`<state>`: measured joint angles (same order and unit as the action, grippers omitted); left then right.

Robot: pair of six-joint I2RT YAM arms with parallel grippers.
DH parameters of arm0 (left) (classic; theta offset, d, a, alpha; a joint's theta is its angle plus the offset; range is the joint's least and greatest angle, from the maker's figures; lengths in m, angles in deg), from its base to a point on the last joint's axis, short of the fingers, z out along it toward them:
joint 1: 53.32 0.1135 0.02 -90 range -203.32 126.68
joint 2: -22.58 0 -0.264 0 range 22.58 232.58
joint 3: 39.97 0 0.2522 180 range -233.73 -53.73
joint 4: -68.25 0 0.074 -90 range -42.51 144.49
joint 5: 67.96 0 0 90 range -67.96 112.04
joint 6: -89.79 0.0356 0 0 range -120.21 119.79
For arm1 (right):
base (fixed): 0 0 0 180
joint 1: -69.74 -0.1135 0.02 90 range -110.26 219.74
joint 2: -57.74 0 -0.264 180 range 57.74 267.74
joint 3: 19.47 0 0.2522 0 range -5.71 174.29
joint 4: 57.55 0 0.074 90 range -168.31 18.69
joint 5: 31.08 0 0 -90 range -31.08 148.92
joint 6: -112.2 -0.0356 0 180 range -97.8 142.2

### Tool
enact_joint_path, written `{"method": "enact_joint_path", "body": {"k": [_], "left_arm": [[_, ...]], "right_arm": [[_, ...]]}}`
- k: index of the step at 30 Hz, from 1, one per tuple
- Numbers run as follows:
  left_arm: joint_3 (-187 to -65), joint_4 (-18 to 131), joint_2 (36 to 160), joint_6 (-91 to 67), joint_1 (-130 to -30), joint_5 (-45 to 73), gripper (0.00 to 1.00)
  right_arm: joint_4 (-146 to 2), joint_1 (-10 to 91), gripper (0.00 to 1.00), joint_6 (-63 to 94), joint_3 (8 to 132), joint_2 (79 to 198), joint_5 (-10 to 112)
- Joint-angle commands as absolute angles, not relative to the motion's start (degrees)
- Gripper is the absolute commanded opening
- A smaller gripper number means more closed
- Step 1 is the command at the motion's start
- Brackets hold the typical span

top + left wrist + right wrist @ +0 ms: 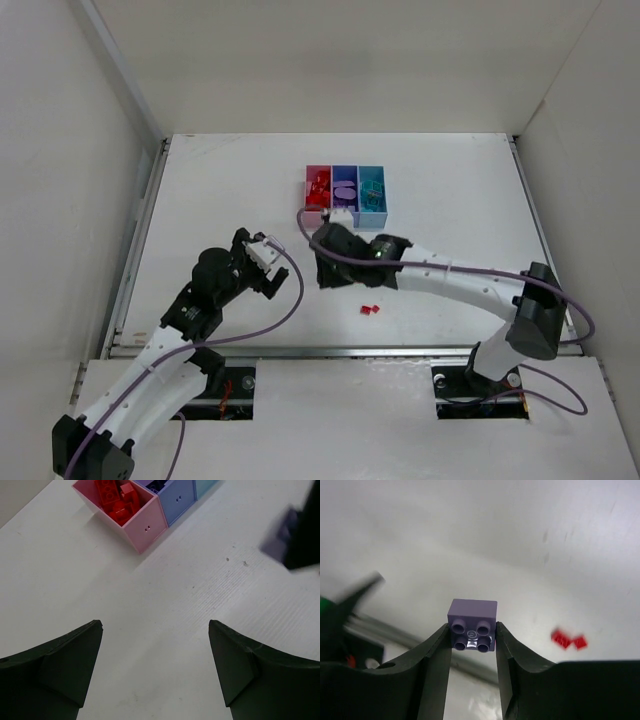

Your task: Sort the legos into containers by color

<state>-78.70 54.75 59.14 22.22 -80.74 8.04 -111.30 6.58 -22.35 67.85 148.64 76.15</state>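
Observation:
Next, my right gripper will carry the lilac brick outward over the purple bin (345,186) and release, since that bin lies outward and already holds purple pieces.
My right gripper (472,636) is shut on a lilac brick (473,614) with its studs facing the camera, held above the white table. In the top view the right gripper (326,268) hangs just in front of the containers (345,205), a joined row of a pink bin (318,187), a purple bin (345,186) and a light blue bin (372,186). The pink bin (145,530) holds red pieces (117,500). Two tiny red bricks (370,310) lie on the table near the front; they also show in the right wrist view (569,640). My left gripper (155,645) is open and empty over bare table, left of the bins (268,262).
White walls enclose the table on the left, right and back. A metal rail (340,352) runs along the front edge. The right arm (450,278) stretches across the table's right half. Its black tip with a blurred lilac patch (277,544) shows in the left wrist view.

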Motion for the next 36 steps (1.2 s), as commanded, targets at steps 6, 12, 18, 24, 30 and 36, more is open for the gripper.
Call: {"method": "enact_joint_path", "body": {"k": [6,12,18,24,30,36], "left_arm": [[-78.2,59.1,56.1,20.8,-81.1,13.7,0.85],[-77.1,59.7,55.5,20.8,-81.1,16.2,0.86],[-77.1,60.2,56.7,20.8,-80.6,18.4,0.86],[-77.1,60.2,58.4,20.8,-79.5,19.1,0.86],[-77.1,60.2,59.5,20.8,-78.5,19.6,0.86],[-77.1,60.2,59.5,20.8,-78.5,19.6,0.86]], "right_arm": [[-112.3,23.5,0.0,-2.5,100.1,164.9,81.1],[-113.0,30.5,0.0,1.9,119.7,181.5,78.3],[-108.4,34.5,0.07,4.1,122.6,186.9,77.8],[-107.9,36.2,0.16,4.1,122.1,188.3,76.6],[-107.7,36.3,0.7,5.9,120.8,189.4,72.6],[-108.1,36.3,0.96,5.9,118.1,184.5,75.6]]}}
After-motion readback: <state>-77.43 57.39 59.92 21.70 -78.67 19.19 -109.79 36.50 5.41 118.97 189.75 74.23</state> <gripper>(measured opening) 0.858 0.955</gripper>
